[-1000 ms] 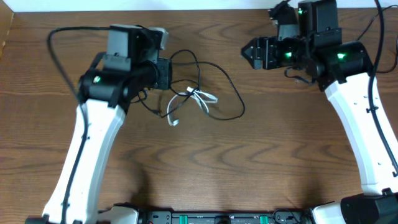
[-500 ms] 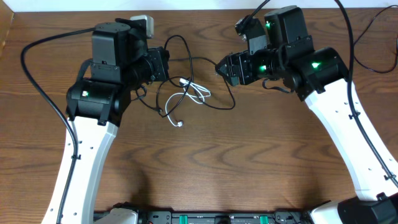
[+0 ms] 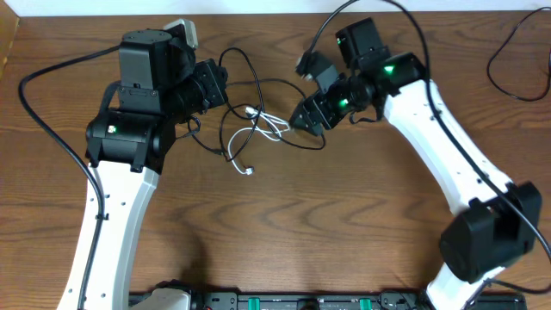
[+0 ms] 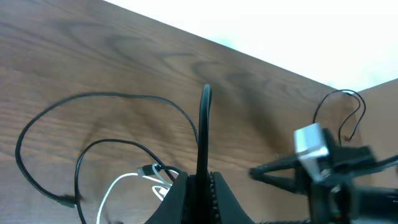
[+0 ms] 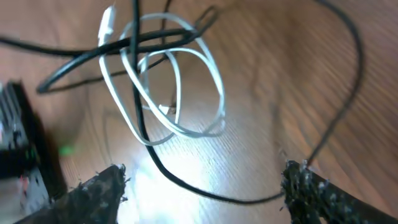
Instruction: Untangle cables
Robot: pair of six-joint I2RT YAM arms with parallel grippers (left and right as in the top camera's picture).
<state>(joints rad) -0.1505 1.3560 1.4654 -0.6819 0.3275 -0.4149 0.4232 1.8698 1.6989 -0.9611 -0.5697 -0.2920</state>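
Next, my right gripper moves its open fingers left in the overhead view around the white loops' bend [image 3: 285,130] [image 5: 210,132], as it bulges there clear of the black crossing.
A long thin black cable [image 3: 258,83] and a shorter white cable [image 3: 244,145] lie looped together on the wooden table between my arms. My left gripper [image 3: 219,86] is shut on the black cable, which rises straight up between its fingers in the left wrist view [image 4: 204,124]. My right gripper [image 3: 299,118] is open, just right of the white loops, hovering over them. In the right wrist view the white loops [image 5: 186,81] and the black cable [image 5: 140,106] lie ahead of the open fingers [image 5: 202,186].
The wooden table [image 3: 344,224] extends toward the front. A white wall edge [image 3: 258,7] runs along the back. Thick black arm wires loop at the far left [image 3: 34,77] and far right [image 3: 508,60].
My right arm has swung left and down toward the cable tangle. My left arm has shifted slightly left and back, holding the black cable; the loops have drawn in a little.
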